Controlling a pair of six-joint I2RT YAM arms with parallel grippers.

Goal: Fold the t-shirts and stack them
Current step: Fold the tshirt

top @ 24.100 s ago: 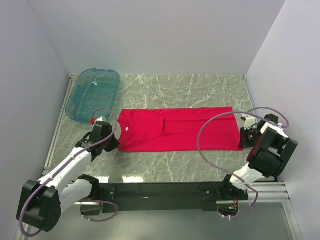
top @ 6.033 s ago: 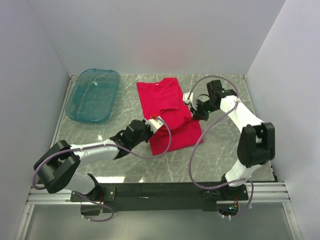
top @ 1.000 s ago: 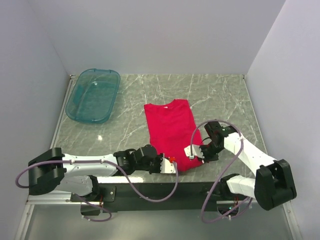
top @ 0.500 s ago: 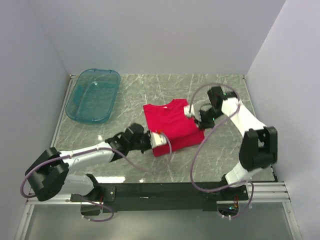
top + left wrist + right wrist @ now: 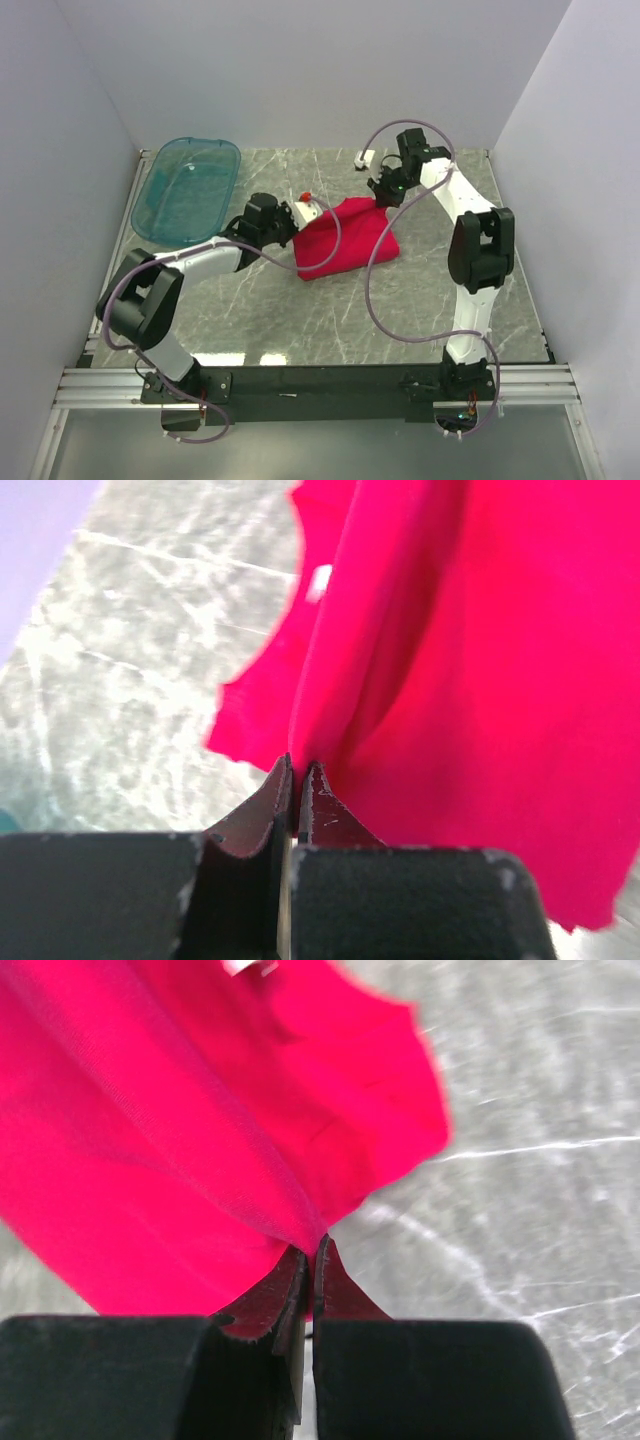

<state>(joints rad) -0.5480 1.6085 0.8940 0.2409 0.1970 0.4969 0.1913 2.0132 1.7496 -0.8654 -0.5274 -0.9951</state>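
I need to move my left gripper away from my base and lower the far corner of the t-shirt that it is pinching onto the marble table.
The red t-shirt (image 5: 345, 240) is bunched in the middle of the marble table, its far edge raised off the surface. My left gripper (image 5: 298, 213) pinches the shirt's left far corner, and in the left wrist view the gripper (image 5: 297, 770) is shut on a fold of the t-shirt (image 5: 480, 680). My right gripper (image 5: 378, 196) holds the right far corner. The right wrist view has that gripper (image 5: 312, 1250) shut on the t-shirt (image 5: 150, 1160), which hangs away from the tips over the table.
A translucent teal tub (image 5: 187, 190) lies at the far left of the marble table (image 5: 300, 330). White walls close in the back and both sides. A black rail (image 5: 320, 385) with the arm bases runs along the near edge.
Both grippers have carried the shirt's near edge from the table's front toward the back, folding the shirt over itself. The flat long shape has become a shorter bunched one.
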